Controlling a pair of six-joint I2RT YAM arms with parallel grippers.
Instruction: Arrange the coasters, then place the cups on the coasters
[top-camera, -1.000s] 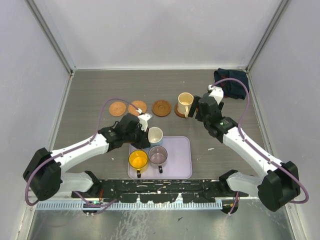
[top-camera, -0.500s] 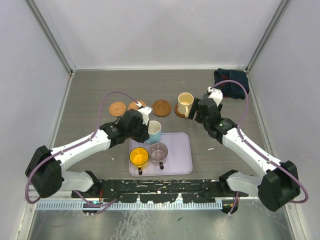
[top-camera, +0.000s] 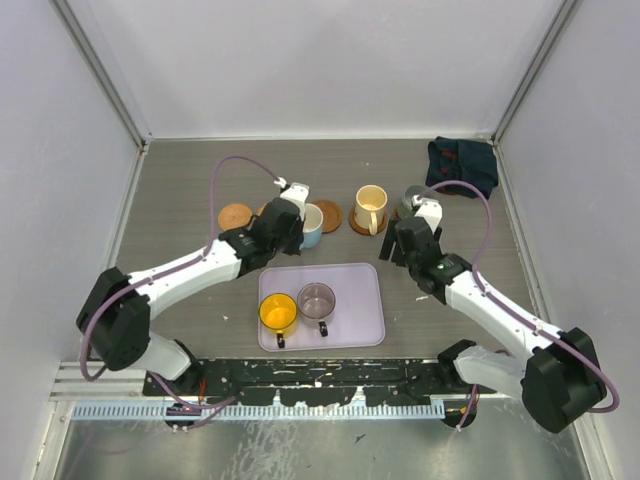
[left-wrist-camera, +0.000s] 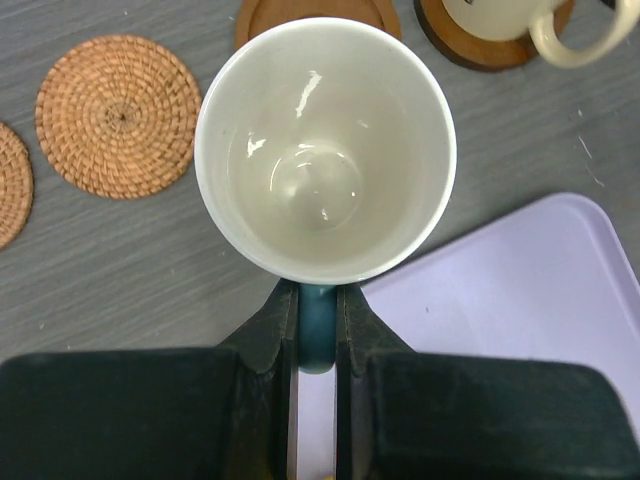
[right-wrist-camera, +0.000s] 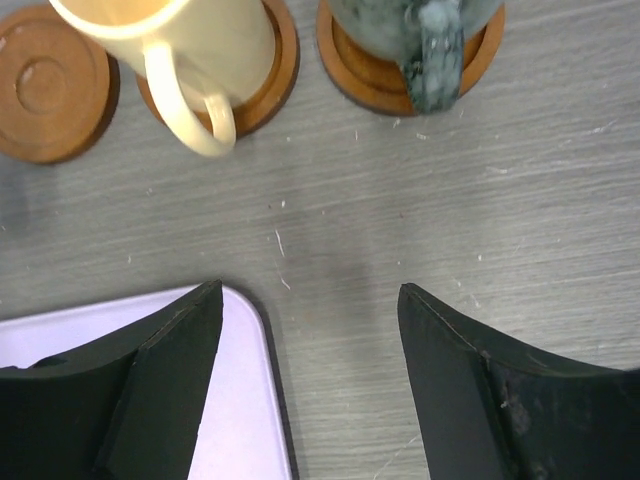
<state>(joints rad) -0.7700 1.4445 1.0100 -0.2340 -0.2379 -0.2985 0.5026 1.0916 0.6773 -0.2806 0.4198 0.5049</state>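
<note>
My left gripper carries the white and blue cup (top-camera: 310, 225) outward next, lowers to the wooden coaster beside the cream cup and releases the handle, since that coaster is bare.
My left gripper (left-wrist-camera: 317, 295) is shut on the blue handle of the white and blue cup (left-wrist-camera: 325, 150), holding it upright off the table just short of a bare coaster (left-wrist-camera: 318, 10). From above, this cup (top-camera: 310, 225) sits beside that coaster (top-camera: 328, 215). The cream cup (right-wrist-camera: 190, 45) and the grey-green cup (right-wrist-camera: 430, 30) each stand on a coaster. My right gripper (right-wrist-camera: 310, 300) is open and holds nothing, on the near side of them. The orange cup (top-camera: 277, 315) and the purplish cup (top-camera: 318, 300) stand on the lilac tray (top-camera: 360, 320).
Two woven coasters (left-wrist-camera: 118, 115) (top-camera: 236, 216) lie bare left of the held cup. A dark folded cloth (top-camera: 462, 163) lies at the back right corner. The tray's corner (right-wrist-camera: 245, 400) is under my right gripper's left finger.
My left arm lifted the white and blue cup off the tray and carried it back to the coaster row. My right gripper drew back from the grey-green cup, and its jaws narrowed a little.
</note>
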